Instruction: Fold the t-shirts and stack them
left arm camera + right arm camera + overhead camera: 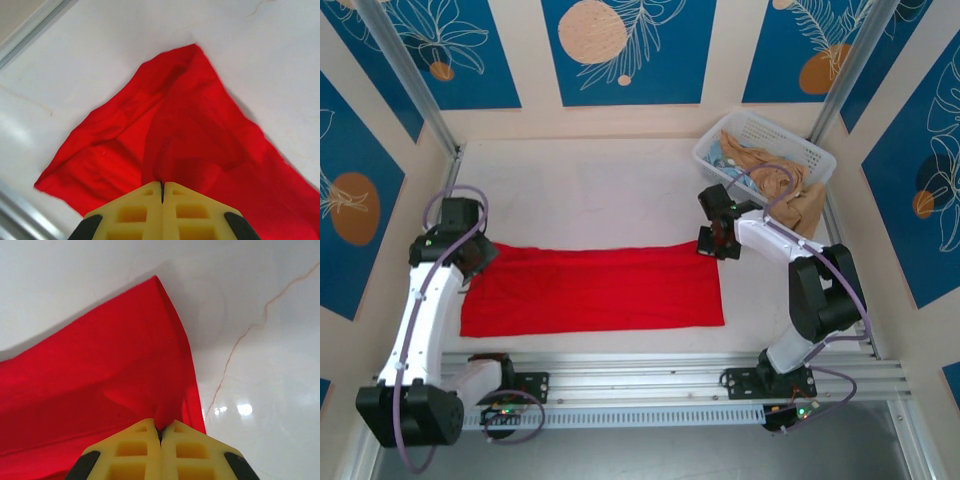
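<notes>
The red t-shirt lies back from my right gripper, so the gripper needs to carry the t-shirt's far edge back a little next, before I release it.
A bright red t-shirt point(592, 289) lies on the white table as a long folded band, plain red side up. My left gripper point(480, 256) is at its far left corner, yellow jaws shut on a pinch of the red cloth point(170, 150). My right gripper point(712, 243) is at the far right corner, jaws shut on the t-shirt's edge point(125, 370). In the left wrist view my left gripper point(162, 186) has cloth rising into it; in the right wrist view my right gripper point(161, 431) holds a bunched fold.
A white lattice basket point(798, 143) at the back right holds tan and light blue garments point(772, 178), some draped over its near rim. An aluminium rail point(670, 385) runs along the table's near edge. Bare white tabletop point(590, 190) lies behind the t-shirt.
</notes>
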{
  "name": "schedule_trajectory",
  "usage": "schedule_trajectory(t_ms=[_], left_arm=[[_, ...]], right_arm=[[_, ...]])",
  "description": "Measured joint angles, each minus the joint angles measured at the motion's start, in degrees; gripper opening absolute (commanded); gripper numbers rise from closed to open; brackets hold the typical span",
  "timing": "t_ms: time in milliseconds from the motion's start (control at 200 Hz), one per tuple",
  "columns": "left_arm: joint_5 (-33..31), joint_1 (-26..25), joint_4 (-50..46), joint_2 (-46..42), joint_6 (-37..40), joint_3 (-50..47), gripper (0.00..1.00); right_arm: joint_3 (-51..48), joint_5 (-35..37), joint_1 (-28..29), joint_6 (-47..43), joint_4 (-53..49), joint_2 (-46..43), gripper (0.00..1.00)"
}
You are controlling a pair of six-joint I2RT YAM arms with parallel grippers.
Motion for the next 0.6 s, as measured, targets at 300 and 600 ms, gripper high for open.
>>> schedule_trajectory(t_ms=[300,600], left_arm=[[-0.81,0.0,-3.48,-6.03,-4.9,-7.32,0.0],[-1.55,-0.02,-5.62,-9.77,-8.92,-9.68,0.0]], right_arm=[[-1.51,-0.15,0.48,1.18,-1.03,-1.22,0.0],[-2.45,0.9,1.79,2.6,-2.75,-2.84,0.0]])
